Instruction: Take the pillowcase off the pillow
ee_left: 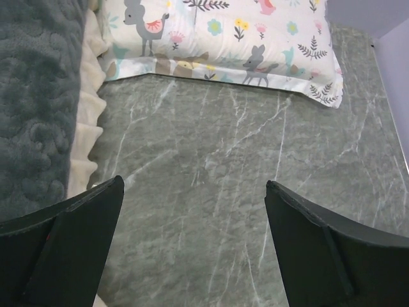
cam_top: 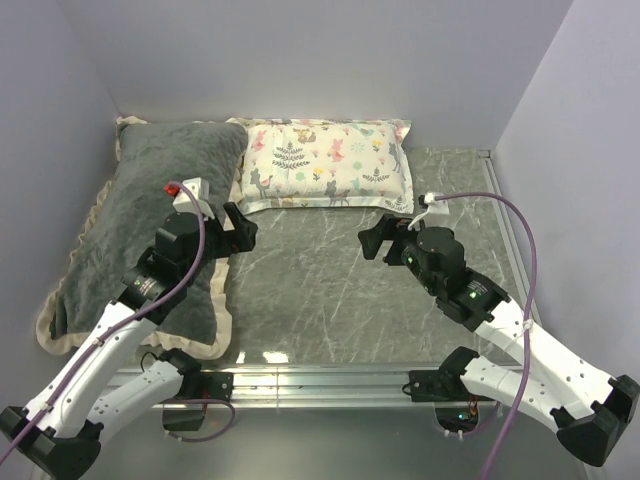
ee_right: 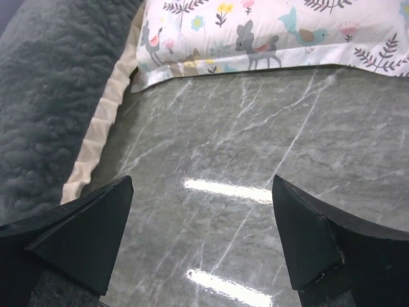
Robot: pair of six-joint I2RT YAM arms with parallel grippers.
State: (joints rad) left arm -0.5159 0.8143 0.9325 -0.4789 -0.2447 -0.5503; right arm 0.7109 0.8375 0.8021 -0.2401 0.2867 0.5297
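I need to move my left gripper outward next and turn its fingers onto the pillowcase's frilled edge (cam_top: 238, 178) (ee_left: 92, 50) beside the print pillow, because the gripper is above bare marble.
The pillowcase (cam_top: 150, 220), dark grey plush with a cream frill, lies plump along the table's left side. It also shows in the left wrist view (ee_left: 32, 96) and the right wrist view (ee_right: 57, 83). The plain white pillow is hidden; none of it shows. My left gripper (cam_top: 240, 228) is open and empty, hovering just right of the pillowcase's right frill, over bare marble in its wrist view (ee_left: 195, 182). My right gripper (cam_top: 378, 240) is open and empty above mid-table, its fingers pointing left toward the pillowcase, with bare marble below (ee_right: 202, 179).
A smaller animal-and-tree print pillow (cam_top: 328, 165) lies at the back centre, its left end touching the pillowcase; it also shows in the wrist views (ee_left: 223, 32) (ee_right: 268, 32). The grey marble table (cam_top: 320, 300) is walled on three sides, with a metal rail (cam_top: 320, 378) at the near edge.
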